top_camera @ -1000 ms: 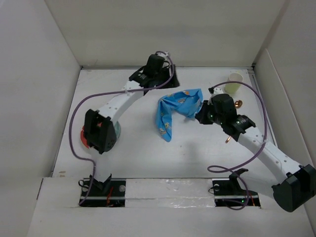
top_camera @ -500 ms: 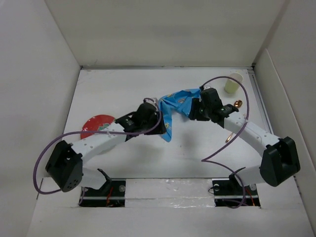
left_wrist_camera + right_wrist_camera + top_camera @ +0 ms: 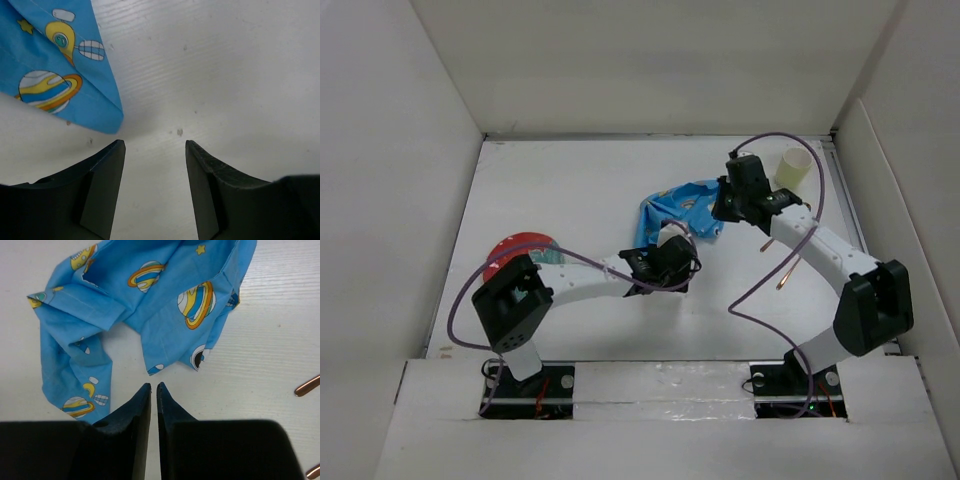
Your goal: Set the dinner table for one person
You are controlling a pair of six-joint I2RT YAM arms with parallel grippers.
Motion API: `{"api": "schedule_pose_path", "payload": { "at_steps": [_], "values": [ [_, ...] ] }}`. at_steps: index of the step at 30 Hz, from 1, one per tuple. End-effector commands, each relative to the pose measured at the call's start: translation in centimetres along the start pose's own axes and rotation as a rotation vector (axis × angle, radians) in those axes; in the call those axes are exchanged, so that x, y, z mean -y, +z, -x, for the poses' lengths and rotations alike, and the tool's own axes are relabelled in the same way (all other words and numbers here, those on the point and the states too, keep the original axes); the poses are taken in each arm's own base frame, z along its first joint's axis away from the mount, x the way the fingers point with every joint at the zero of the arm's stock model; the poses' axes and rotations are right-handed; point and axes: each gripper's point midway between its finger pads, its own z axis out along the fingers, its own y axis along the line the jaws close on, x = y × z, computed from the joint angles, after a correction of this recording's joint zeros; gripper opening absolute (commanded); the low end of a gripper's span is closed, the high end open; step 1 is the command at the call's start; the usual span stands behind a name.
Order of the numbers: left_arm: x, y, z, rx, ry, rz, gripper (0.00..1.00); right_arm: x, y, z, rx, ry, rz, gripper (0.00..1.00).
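Observation:
My left gripper should next move gently down and sideways onto the placemat's near corner (image 3: pixel 648 243) (image 3: pixel 112 121) and close there, because its open fingers are still on both sides of bare table beside the cloth.
The white dinner table (image 3: pixel 570 190) carries a crumpled blue cartoon-printed placemat (image 3: pixel 682 205) at its middle back. My left gripper (image 3: pixel 676 262) is open and empty just in front of the placemat's near corner; in the left wrist view its fingers (image 3: pixel 107 170) straddle bare table, with the blue corner (image 3: pixel 65 65) at the upper left. My right gripper (image 3: pixel 721 208) is at the placemat's right edge. In the right wrist view its gripper (image 3: pixel 154 386) is shut and empty, just short of the cloth (image 3: pixel 150 295).
A red plate (image 3: pixel 515 250) lies at the left. A pale cup (image 3: pixel 793 168) stands at the back right. Copper cutlery (image 3: pixel 788 272) lies beside the right arm and shows in the right wrist view (image 3: pixel 307 385). White walls enclose the table.
My left arm swung from the back of the table round to the placemat's near corner, uncovering the red plate. My right gripper moved towards the back. The placemat stayed as it was.

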Motion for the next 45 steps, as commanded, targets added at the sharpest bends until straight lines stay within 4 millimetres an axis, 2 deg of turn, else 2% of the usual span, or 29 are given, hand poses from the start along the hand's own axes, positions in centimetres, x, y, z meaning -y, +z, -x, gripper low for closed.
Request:
{"api": "schedule_pose_path", "payload": {
  "at_steps": [1,3,4,8,10,14,16,17,20,22,24,25,27,28,29,30,31,33,35,36,39,40,45],
  "values": [
    [-0.8,1.2,2.6,0.078,0.048,0.089,0.48,-0.8,-3.2,2.2,0.083,-0.002,0.073,0.17],
    [-0.8,1.7,3.3,0.080,0.050,0.099,0.47,-0.2,-3.6,1.7,0.083,0.007,0.074,0.18],
    [-1.0,2.3,2.7,0.060,0.063,0.110,0.46,-0.2,-4.3,1.8,0.099,0.009,0.081,0.19],
    [-1.6,3.2,2.5,0.031,0.077,0.148,0.37,0.9,-5.5,1.9,0.118,0.018,0.091,0.19],
    [-1.8,3.6,2.1,0.020,0.085,0.157,0.36,1.4,-5.7,1.9,0.123,0.017,0.087,0.19],
    [-2.7,3.7,1.5,-0.001,0.080,0.206,0.29,1.8,-5.8,2.1,0.119,0.013,0.091,0.21],
    [-3.1,3.0,1.3,0.013,0.076,0.214,0.29,2.0,-5.6,2.1,0.113,0.014,0.094,0.23],
    [-2.8,2.8,1.5,0.028,0.063,0.198,0.33,1.9,-5.3,2.1,0.111,0.014,0.095,0.25],
    [-3.1,3.1,0.6,0.001,0.062,0.200,0.42,0.9,-4.9,1.9,0.088,0.010,0.150,0.27],
    [-3.5,4.0,0.2,-0.016,0.066,0.210,0.43,0.5,-4.1,1.9,0.073,0.009,0.163,0.28],
    [-3.1,4.4,0.6,-0.010,0.069,0.204,0.43,-0.1,-3.7,2.4,0.063,0.008,0.178,0.29],
    [-3.0,4.8,0.5,-0.011,0.074,0.205,0.42,0.0,-2.9,2.1,0.039,0.008,0.169,0.30],
    [-3.4,5.3,0.5,-0.021,0.069,0.214,0.39,-0.1,-2.3,2.3,0.029,0.004,0.162,0.31],
    [-4.2,5.5,0.7,-0.007,0.075,0.234,0.29,-0.2,-1.4,2.7,0.020,0.004,0.155,0.32],
    [-4.4,5.6,0.5,-0.011,0.077,0.238,0.28,-0.2,-1.3,2.7,0.021,0.006,0.152,0.32],
    [-4.5,5.5,0.5,-0.009,0.080,0.239,0.18,-0.1,-1.1,2.7,0.018,0.008,0.146,0.35],
    [-5.1,5.6,0.7,-0.005,0.072,0.250,0.12,-0.4,-0.8,2.5,0.012,0.002,0.145,0.37],
    [-6.2,5.3,1.0,0.007,0.073,0.276,0.00,-0.3,-0.1,2.1,-0.005,0.001,0.122,0.47],
    [-7.5,4.8,1.7,0.016,0.056,0.297,0.00,-0.6,0.4,1.6,-0.016,-0.017,0.101,0.51],
    [-7.6,4.4,1.8,0.019,0.063,0.294,0.00,-0.5,0.7,0.9,-0.039,-0.025,0.086,0.56],
    [-8.8,2.6,3.2,0.063,0.045,0.299,0.00,-0.8,1.3,0.1,-0.051,-0.070,0.022,0.57],
    [-8.9,1.4,4.4,0.096,0.027,0.283,0.00,-1.0,1.4,-0.2,-0.058,-0.082,0.011,0.57],
    [-9.1,-1.1,5.8,0.158,0.005,0.239,0.00,-2.9,2.2,-1.7,-0.091,-0.199,-0.046,0.58]
  ]
}}
